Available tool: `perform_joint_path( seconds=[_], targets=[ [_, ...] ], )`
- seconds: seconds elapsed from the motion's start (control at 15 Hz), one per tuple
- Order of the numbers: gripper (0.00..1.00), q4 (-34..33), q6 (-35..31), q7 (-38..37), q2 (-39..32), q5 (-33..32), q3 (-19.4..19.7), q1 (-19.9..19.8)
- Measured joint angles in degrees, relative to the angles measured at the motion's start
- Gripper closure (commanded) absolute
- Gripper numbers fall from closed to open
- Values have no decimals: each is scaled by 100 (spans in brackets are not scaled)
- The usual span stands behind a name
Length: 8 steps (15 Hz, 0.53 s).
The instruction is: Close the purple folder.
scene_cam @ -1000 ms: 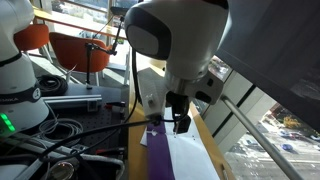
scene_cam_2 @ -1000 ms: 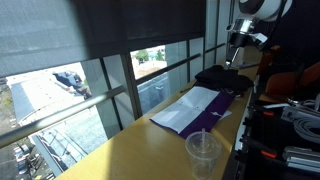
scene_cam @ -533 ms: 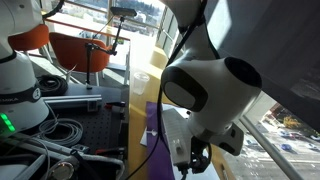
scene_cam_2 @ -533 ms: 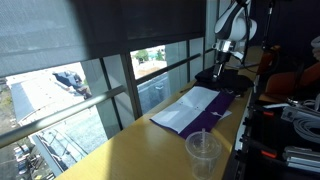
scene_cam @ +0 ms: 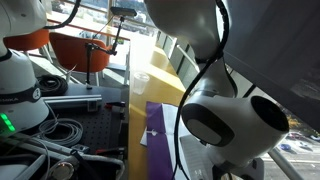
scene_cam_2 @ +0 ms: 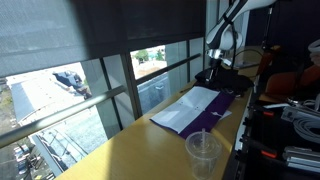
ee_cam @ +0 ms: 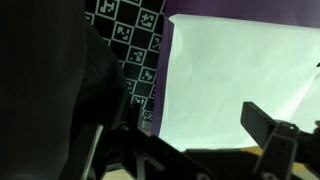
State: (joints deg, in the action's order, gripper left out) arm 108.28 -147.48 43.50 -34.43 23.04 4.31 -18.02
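My gripper should move outward and down next onto the edge [ee_cam: 159,115] of the folder's white side by the checkered board, because my fingers are still open and empty above the folder.
The purple folder [scene_cam_2: 216,119] lies open on the yellow table, with white sheets [scene_cam_2: 193,106] facing up. In an exterior view a purple strip of it [scene_cam: 156,138] and part of the white sheets show beside the arm. In the wrist view the white paper [ee_cam: 240,65] fills the right side, with a purple edge [ee_cam: 166,75] to its left. My gripper [scene_cam_2: 215,64] hangs above the folder's far end, near a black cloth [scene_cam_2: 226,79]. In the wrist view my gripper [ee_cam: 180,150] is open and empty over the paper, with one finger [ee_cam: 264,124] showing at the right.
A clear plastic cup [scene_cam_2: 203,150] stands at the near end of the table [scene_cam_2: 140,150]. A dark pad with a white pattern [ee_cam: 128,40] lies beside the folder. Windows run along one table edge. Cables and equipment [scene_cam: 50,135] sit on the other side.
The arm has come down and moved in over the folder's far end. The folder has not moved.
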Motion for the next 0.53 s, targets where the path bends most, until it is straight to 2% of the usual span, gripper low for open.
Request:
perform_joint_path(
  seconds=[0.33, 0.4, 0.47, 0.53],
  targets=[
    [0, -620, 0, -413, -644, -359, -188, -118],
    [5, -713, 0, -475, -753, -395, -214, -137],
    [26, -798, 1, -527, -850, -422, -239, -154],
    [30, -873, 3, -573, -930, -453, -272, -176]
  ],
)
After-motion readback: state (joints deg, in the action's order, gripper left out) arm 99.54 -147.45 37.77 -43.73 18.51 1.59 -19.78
